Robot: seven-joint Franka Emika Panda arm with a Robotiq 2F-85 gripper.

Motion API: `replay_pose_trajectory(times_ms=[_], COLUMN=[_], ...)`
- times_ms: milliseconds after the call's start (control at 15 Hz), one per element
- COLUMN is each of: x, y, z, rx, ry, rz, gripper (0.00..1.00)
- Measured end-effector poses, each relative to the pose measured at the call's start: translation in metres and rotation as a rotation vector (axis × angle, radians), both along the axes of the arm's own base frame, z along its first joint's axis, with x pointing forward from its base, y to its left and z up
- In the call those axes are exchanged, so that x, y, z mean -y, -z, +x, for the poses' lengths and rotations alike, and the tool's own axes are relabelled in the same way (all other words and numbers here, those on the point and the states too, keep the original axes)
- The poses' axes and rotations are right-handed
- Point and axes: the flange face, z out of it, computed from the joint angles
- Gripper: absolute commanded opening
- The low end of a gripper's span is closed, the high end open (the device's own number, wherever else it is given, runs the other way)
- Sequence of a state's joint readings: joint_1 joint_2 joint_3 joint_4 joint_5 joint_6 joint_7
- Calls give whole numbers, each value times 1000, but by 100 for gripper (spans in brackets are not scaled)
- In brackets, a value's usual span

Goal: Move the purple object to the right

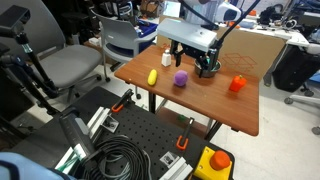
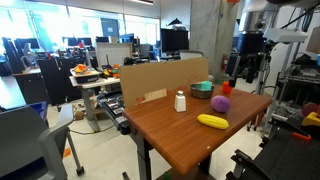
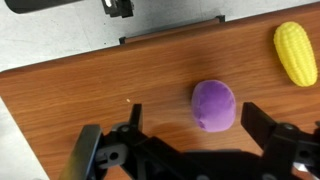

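Observation:
The purple object (image 1: 180, 78) (image 3: 213, 105) is below the gripper and off toward the yellow object, so the gripper should next move that way and lower its open fingers around it.
The purple object (image 1: 180, 77) is a small rounded lump on the wooden table (image 1: 210, 100); it also shows in the other exterior view (image 2: 220, 103). In the wrist view it (image 3: 214, 105) lies below and between my two black fingers, nearer the right-hand one. My gripper (image 3: 198, 118) is open and empty. In both exterior views the gripper (image 1: 205, 68) (image 2: 245, 75) hangs above the table, close to the purple object and apart from it.
An elongated yellow object (image 1: 152, 76) (image 2: 212, 121) (image 3: 296, 52) lies next to the purple one. An orange-red object (image 1: 237, 84) (image 2: 228, 88), a white shaker (image 1: 166, 57) (image 2: 180, 101) and a metal bowl with a teal cup in it are on the table. A cardboard panel (image 2: 160, 80) stands along one edge.

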State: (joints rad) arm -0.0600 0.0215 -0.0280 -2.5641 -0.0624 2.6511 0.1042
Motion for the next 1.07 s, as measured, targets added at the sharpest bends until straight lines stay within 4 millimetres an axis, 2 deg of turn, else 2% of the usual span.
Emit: replay_pose_trajectory(times_ms=[400,467,533,800,1067], x=[-18,-20,-21,-29,-37], y=[43,49,53,68,67], z=[37,41,44,50,53], rx=[-55,-61,-66,-87,-86], ry=[16,13,10,-21,-53], rz=[59,60,61,51,42], gripper=[100,75,74,42,14])
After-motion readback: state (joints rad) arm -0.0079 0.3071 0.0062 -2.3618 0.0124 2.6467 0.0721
